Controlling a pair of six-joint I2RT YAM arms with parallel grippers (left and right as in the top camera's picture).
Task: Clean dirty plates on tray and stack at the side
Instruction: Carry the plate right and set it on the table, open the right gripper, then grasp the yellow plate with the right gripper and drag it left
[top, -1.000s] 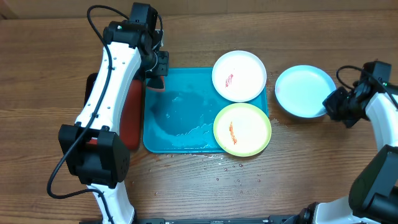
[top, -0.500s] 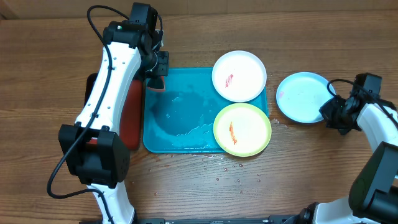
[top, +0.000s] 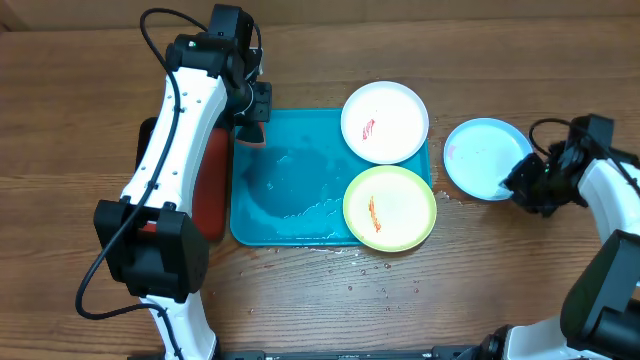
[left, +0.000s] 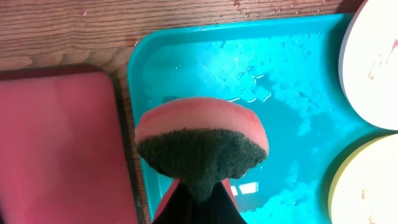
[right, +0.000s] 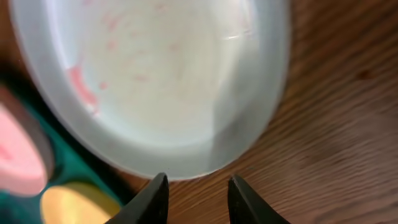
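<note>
Next I will move my right gripper to the left in the overhead view, onto the rim nearest the gripper on the yellow-green plate (top: 390, 208), since that still carries a smear.
The turquoise tray (top: 290, 180) is wet and carries a white plate (top: 385, 122) and a yellow-green plate (top: 390, 208), each with a red-orange smear. A pale blue plate (top: 487, 158) lies flat on the wood to the right of the tray, with faint pink marks (right: 161, 81). My right gripper (right: 198, 186) stands open just off that plate's near rim, nothing between its fingers. My left gripper (left: 202, 196) is shut on a pink sponge with a dark scouring face (left: 202, 146), held over the tray's far left corner (left: 205, 56).
A red tray with a black rim (top: 210, 185) lies against the turquoise tray's left side, partly under my left arm. Water drops (top: 370, 270) dot the wood in front of the tray. Bare wood surrounds the pale blue plate.
My right gripper set the pale blue plate down on the table and opened, backing slightly off its rim. The left arm and sponge have not moved.
</note>
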